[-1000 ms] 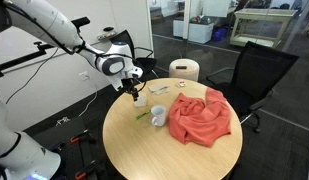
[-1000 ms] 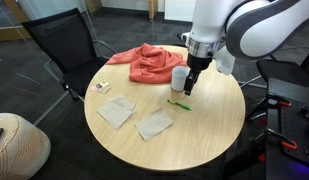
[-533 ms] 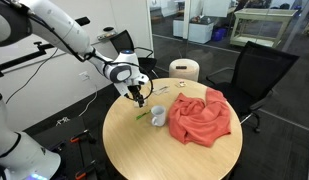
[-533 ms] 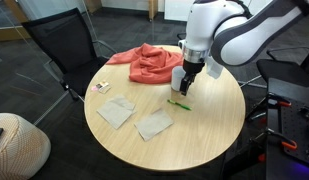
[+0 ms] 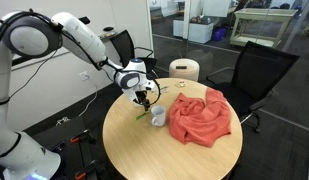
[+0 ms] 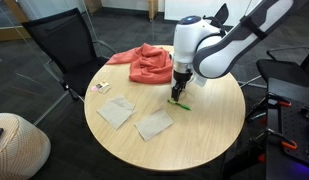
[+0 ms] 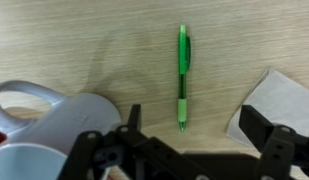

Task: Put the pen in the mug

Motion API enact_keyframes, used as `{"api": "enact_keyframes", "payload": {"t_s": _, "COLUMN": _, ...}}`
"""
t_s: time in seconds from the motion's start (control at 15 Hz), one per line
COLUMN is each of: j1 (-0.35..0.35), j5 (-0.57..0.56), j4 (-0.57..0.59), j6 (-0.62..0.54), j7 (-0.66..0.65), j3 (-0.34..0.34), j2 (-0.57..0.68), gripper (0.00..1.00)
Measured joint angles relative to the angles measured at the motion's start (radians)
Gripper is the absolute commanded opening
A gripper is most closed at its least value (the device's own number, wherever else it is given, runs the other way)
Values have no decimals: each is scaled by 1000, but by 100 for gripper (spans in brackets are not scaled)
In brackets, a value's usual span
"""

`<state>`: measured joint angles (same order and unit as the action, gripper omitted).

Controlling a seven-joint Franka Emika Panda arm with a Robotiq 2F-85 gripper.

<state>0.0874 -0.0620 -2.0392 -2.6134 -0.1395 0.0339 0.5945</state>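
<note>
The robot's gripper should go down onto the pale tip end of the green pen (image 5: 147, 113).
The pen (image 7: 182, 75) is green and lies flat on the wooden round table; it also shows in both exterior views (image 5: 142, 116) (image 6: 179, 102). The small white mug (image 5: 157, 117) stands upright next to the pen, at the edge of the red cloth; in the wrist view (image 7: 54, 125) it fills the lower left. In an exterior view the arm mostly hides it. My gripper (image 7: 194, 125) is open and empty, low over the table just above the pen, its fingers on either side of the pen's tip. It shows in both exterior views (image 5: 145, 100) (image 6: 179, 91).
A crumpled red cloth (image 5: 200, 115) (image 6: 144, 65) lies beside the mug. Two flat white paper pieces (image 6: 116, 112) (image 6: 154, 124) and a small card (image 6: 100, 88) lie on the table (image 6: 194, 135). Black chairs (image 5: 256, 70) and a cream cylinder (image 5: 184, 69) stand around it.
The gripper has come down and shifted from beside the mug to just over the pen. Pen, mug and cloth have not moved.
</note>
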Motion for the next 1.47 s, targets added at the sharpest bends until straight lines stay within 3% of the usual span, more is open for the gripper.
{"api": "enact_keyframes", "payload": {"t_s": 0.47, "j1": 34, "j5": -3, "j4": 88, "j6": -41, "j7": 0, "j3": -17, "j2": 107, "gripper": 100}}
{"api": "enact_keyframes", "payload": {"t_s": 1.27, "j1": 79, "j5": -3, "j4": 144, "j6": -85, "j7": -5, "j3": -61, "j2": 192, "gripper": 100}}
{"api": "enact_keyframes", "payload": {"t_s": 1.33, "j1": 79, "j5": -3, "j4": 147, "j6": -85, "j7": -5, "j3": -61, "j2": 196, "gripper": 75}}
{"api": "enact_keyframes", "payload": {"t_s": 1.4, "j1": 79, "j5": -2, "j4": 150, "j6": -86, "j7": -5, "j3": -61, "j2": 199, "gripper": 74}}
{"api": "enact_keyframes", "payload": {"t_s": 1.47, "j1": 79, "j5": -2, "j4": 154, "j6": -86, "j7": -5, "j3": -62, "j2": 203, "gripper": 66}}
